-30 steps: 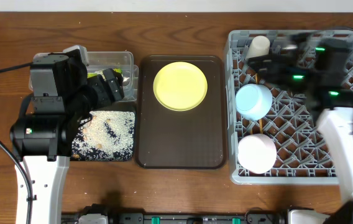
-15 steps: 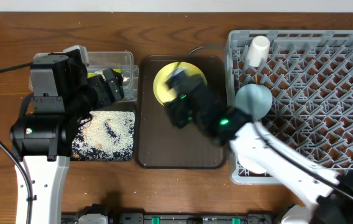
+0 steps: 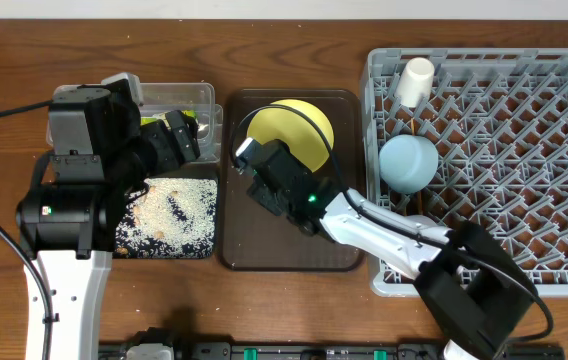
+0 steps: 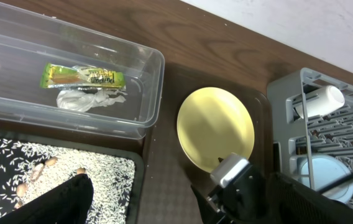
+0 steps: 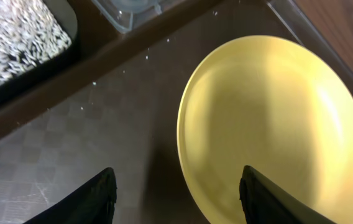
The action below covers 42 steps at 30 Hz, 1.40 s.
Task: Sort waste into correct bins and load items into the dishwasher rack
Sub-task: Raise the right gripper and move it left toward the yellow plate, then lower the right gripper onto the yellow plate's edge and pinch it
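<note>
The yellow plate's near rim [image 5: 191,186] lies just below my right gripper's finger gap, so the gripper needs to lower astride it next and close its fingers there.
A yellow plate [image 3: 299,125] [image 5: 270,118] lies on the brown serving tray [image 3: 294,245]. My right gripper [image 3: 264,165] [image 5: 179,199] hovers low over it, open, its fingers [image 5: 96,196] straddling the plate's left edge without holding anything. The grey dishwasher rack [image 3: 504,150] holds a light blue bowl [image 3: 407,163] and a white cup [image 3: 414,80]. The clear tub [image 3: 179,100] contains a yellow-green wrapper [image 4: 83,76] and a crumpled napkin [image 4: 89,98]. Rice covers the black tray [image 3: 169,215]. My left gripper [image 3: 192,135] hangs open and empty between the two bins.
The right arm stretches from the lower right across the rack's front-left corner and hides what lies there. Both bins sit close against the brown tray's left side. Wooden tabletop [image 3: 294,50] shows behind the tray.
My right arm has swung from the rack leftward over the brown tray to the plate's edge, and its jaws have opened wider. The left arm has not moved.
</note>
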Tool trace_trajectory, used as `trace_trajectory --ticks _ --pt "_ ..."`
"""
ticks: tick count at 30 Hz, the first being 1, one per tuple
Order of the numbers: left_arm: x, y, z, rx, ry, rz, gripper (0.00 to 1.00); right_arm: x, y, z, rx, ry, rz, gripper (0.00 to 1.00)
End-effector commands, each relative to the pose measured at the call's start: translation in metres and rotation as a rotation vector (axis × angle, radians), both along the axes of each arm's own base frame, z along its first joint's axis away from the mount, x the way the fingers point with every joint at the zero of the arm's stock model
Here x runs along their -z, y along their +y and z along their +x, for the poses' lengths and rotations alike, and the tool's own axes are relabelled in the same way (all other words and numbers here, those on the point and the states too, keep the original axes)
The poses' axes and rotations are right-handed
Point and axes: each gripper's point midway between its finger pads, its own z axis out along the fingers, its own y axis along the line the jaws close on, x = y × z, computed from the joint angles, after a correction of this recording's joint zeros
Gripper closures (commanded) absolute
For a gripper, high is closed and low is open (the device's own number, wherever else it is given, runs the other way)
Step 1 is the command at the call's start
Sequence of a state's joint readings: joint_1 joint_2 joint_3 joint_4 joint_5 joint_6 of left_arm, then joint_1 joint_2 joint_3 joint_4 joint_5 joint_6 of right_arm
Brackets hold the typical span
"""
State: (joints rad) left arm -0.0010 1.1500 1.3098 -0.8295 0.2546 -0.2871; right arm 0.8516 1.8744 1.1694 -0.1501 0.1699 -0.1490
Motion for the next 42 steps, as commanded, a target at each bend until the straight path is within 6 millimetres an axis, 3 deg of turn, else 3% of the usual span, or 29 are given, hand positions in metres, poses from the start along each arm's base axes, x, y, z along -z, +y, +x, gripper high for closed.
trace_trajectory --ticks 1,15,19,25,30,36,42 --pt "-0.003 0.004 0.001 -0.008 -0.011 0.016 0.08 0.002 0.003 0.004 -0.012 -0.02 -0.02 0.39" --pt "-0.003 0.004 0.001 -0.008 -0.011 0.016 0.08 0.064 -0.01 0.01 0.012 0.057 -0.101 0.35" --pt "-0.003 0.004 0.001 -0.008 -0.011 0.016 0.08 0.065 -0.009 0.008 0.008 0.059 -0.104 0.38" --pt "-0.003 0.004 0.001 -0.008 -0.011 0.016 0.08 0.065 -0.008 0.0 0.036 0.105 -0.079 0.61" --pt "-0.003 0.004 0.001 -0.008 -0.011 0.016 0.08 0.059 0.005 -0.025 0.039 0.264 0.042 0.72" --pt "-0.003 0.004 0.001 -0.008 -0.011 0.016 0.08 0.045 0.007 -0.054 0.049 0.425 0.11 0.71" --pt "-0.003 0.004 0.001 -0.008 -0.011 0.016 0.08 0.031 -0.011 -0.073 0.06 0.486 0.064 0.69"
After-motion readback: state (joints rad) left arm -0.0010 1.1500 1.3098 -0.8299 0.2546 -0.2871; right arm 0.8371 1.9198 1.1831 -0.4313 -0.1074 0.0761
